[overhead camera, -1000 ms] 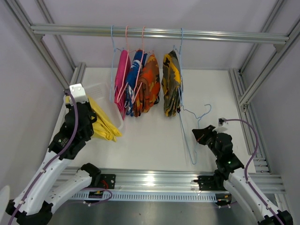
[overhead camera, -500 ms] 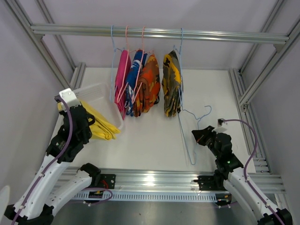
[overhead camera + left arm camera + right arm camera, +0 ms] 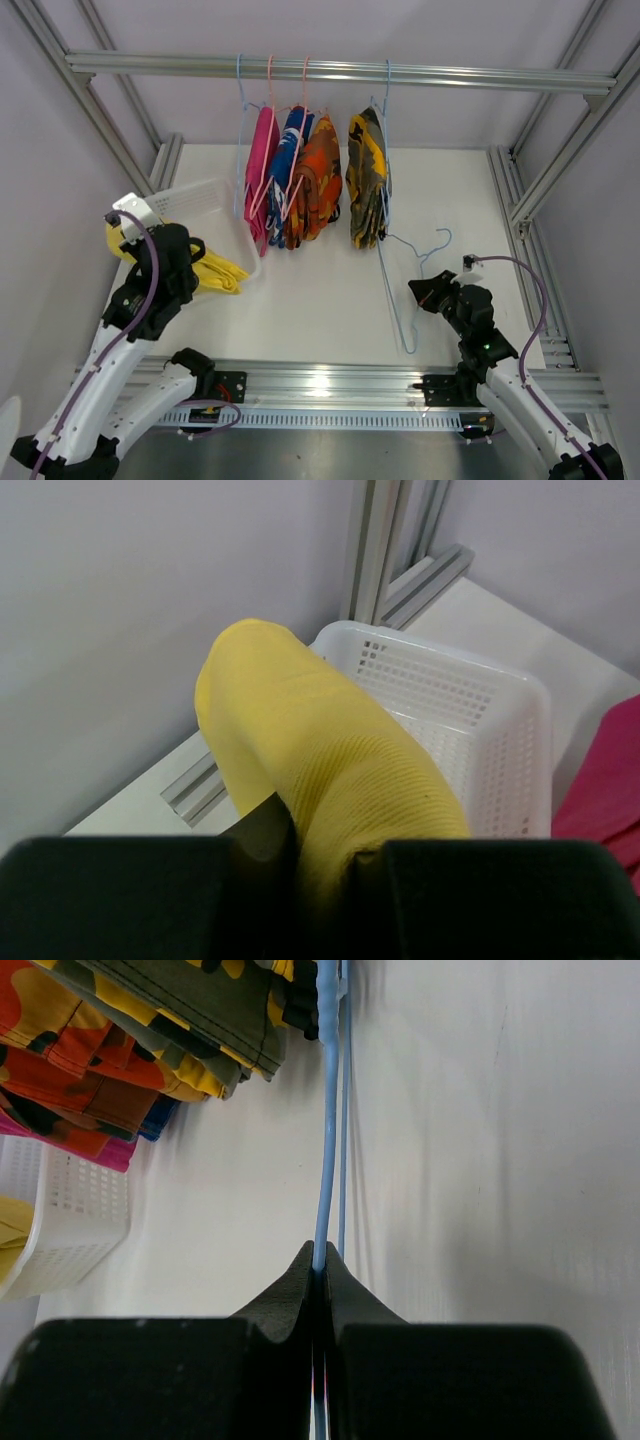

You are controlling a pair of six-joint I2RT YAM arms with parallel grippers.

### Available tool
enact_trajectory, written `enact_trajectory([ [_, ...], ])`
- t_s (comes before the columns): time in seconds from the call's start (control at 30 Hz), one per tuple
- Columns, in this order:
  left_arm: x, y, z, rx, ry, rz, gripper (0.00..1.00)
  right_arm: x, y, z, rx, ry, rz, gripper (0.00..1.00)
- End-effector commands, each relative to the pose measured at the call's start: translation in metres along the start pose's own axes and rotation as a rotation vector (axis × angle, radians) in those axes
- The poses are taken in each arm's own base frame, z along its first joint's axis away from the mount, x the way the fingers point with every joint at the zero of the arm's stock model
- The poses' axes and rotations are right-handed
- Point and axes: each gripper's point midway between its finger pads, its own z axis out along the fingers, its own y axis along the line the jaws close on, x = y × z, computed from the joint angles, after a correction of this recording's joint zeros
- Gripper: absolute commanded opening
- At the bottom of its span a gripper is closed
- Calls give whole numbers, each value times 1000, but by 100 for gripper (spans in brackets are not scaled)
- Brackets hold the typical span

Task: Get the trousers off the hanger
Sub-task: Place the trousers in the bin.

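My left gripper moves outward over the inside of the white basket next and releases there, because yellow cloth still bulges beyond the basket's rim.
My left gripper [image 3: 188, 262] is shut on the plain yellow trousers [image 3: 220, 274], holding them at the table's left side, just near of the white basket [image 3: 200, 192]. In the left wrist view the yellow cloth [image 3: 320, 750] bulges up between my fingers [image 3: 325, 855]. Pink [image 3: 262, 170], blue-and-white [image 3: 288, 158], orange camouflage [image 3: 318, 180] and yellow-and-dark camouflage [image 3: 365, 180] trousers hang on hangers from the rail [image 3: 450, 75]. My right gripper [image 3: 418, 292] is shut on the wire of an empty blue hanger [image 3: 396, 290], which shows pinched in the right wrist view [image 3: 325, 1160].
The white basket [image 3: 470, 720] stands at the back left against the frame posts. The empty hanger's hook [image 3: 435, 240] is held up above the table right of centre. Aluminium frame rails run along both sides and the near edge.
My left arm has pulled left and toward the near edge, dragging the yellow trousers off the basket side. My right gripper has shifted slightly with the blue hanger.
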Motion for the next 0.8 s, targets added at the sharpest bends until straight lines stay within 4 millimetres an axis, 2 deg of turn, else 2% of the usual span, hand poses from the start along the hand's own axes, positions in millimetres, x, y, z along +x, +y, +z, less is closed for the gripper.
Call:
enact_trajectory([
  [0.0,-31,2,5,-91,-46,-175,1,-8,8,1,-38,-32,-16,0],
  [0.13,-11,-6,16,-153,1,-148,1,-10,8,1,-33,-33,-24,0],
  [0.27,-4,-8,25,-207,28,-163,1,-9,7,1,-31,-32,-29,0],
  [0.5,13,-23,37,-253,49,-136,1,-9,3,0,-15,-29,-48,0],
  [0.77,37,-21,55,-347,93,-120,1,-11,3,0,-16,-34,-61,0],
])
